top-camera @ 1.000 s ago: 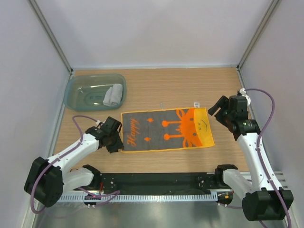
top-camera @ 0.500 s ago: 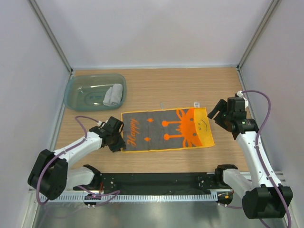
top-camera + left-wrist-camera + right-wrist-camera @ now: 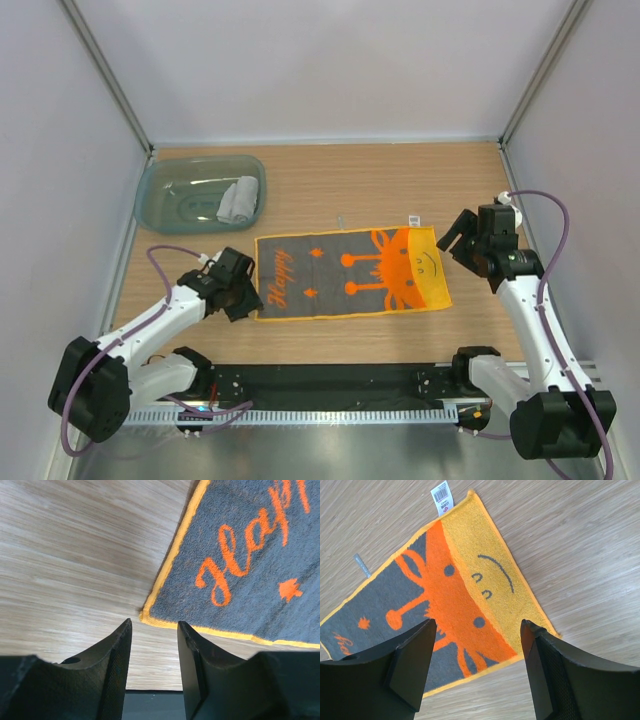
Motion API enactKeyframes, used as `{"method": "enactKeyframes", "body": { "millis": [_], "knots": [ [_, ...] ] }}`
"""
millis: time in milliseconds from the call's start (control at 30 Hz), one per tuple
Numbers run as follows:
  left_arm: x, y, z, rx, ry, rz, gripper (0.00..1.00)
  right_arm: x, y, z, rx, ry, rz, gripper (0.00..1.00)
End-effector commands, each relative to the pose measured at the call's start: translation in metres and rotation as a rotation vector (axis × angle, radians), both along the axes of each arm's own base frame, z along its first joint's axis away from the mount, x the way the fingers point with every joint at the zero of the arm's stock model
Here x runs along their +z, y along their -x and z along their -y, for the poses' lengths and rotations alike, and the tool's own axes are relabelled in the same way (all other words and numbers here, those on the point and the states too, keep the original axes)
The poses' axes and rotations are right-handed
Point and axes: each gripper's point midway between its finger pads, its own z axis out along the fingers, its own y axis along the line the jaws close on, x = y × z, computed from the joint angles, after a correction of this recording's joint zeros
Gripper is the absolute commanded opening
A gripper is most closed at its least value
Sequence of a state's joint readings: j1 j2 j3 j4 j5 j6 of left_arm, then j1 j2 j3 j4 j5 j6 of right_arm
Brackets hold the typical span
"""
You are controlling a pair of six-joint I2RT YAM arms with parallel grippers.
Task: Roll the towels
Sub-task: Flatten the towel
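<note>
I will next bring my right gripper down and back onto the near corner of the orange towel's yellow end [image 3: 448, 306] [image 3: 557, 634], because my left gripper is already at the orange towel's other near corner.
The grey towel [image 3: 350, 272] with an orange-and-yellow face lies flat and unrolled on the wooden table, its orange giraffe print facing up. The light grey towel [image 3: 238, 200] sits rolled inside the teal tub [image 3: 165, 195]. My left gripper [image 3: 248, 303] is low over the table at the flat towel's near left corner. In the left wrist view that gripper [image 3: 154, 625] is open with nothing between its fingers, and the towel's corner [image 3: 146, 616] lies just beyond the tips. My right gripper [image 3: 452, 245] hovers open above the towel's right end [image 3: 455, 595] without touching it.
The tub stands at the far left corner of the table. A white label [image 3: 442, 497] sticks out from the towel's far right corner. A black rail [image 3: 330, 385] runs along the near edge between the arm bases. Grey walls close in both sides.
My left gripper has drawn back slightly to the left from the towel's corner and its jaws have widened. The towel lies as before. The right arm has barely moved.
</note>
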State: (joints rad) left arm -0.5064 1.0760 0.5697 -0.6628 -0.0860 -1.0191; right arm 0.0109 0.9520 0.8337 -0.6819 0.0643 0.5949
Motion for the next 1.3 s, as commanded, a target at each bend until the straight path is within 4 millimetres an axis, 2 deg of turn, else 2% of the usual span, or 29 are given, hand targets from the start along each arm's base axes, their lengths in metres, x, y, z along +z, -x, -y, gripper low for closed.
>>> {"method": "enactKeyframes", "body": {
  "millis": [0, 267, 500, 600, 800, 900, 933, 1000, 1167, 1267],
  "knots": [
    [-0.003, 0.006, -0.002, 0.021, 0.002, -0.015, 0.42, 0.0, -0.002, 0.0, 0.016, 0.015, 0.006, 0.75],
    [-0.016, 0.013, -0.002, 0.022, 0.011, -0.034, 0.42, -0.011, -0.002, 0.0, 0.02, 0.012, -0.02, 0.75],
    [-0.023, 0.007, 0.003, 0.013, 0.015, -0.049, 0.4, -0.018, -0.001, 0.0, 0.023, 0.019, -0.037, 0.75],
    [-0.022, 0.004, 0.004, 0.009, 0.01, -0.046, 0.35, -0.02, 0.0, 0.002, 0.018, 0.025, -0.042, 0.75],
    [-0.021, 0.0, 0.004, 0.01, 0.005, -0.03, 0.13, -0.027, 0.002, 0.001, 0.007, 0.017, -0.053, 0.75],
    [-0.02, -0.001, 0.004, 0.003, 0.004, -0.026, 0.06, -0.034, 0.003, 0.001, -0.004, 0.009, -0.068, 0.75],
    [-0.018, -0.001, 0.004, -0.002, 0.003, -0.02, 0.01, -0.039, 0.006, 0.002, -0.009, 0.01, -0.085, 0.75],
    [-0.013, -0.005, 0.003, -0.004, -0.005, -0.006, 0.0, -0.045, 0.008, 0.004, -0.032, 0.007, -0.108, 0.74],
    [-0.002, -0.011, -0.008, 0.007, -0.066, 0.027, 0.0, -0.08, 0.026, 0.002, -0.073, -0.024, -0.213, 0.73],
    [0.005, -0.015, -0.012, 0.008, -0.079, 0.045, 0.0, -0.098, 0.038, 0.002, -0.102, -0.032, -0.274, 0.68]
  ]
}}
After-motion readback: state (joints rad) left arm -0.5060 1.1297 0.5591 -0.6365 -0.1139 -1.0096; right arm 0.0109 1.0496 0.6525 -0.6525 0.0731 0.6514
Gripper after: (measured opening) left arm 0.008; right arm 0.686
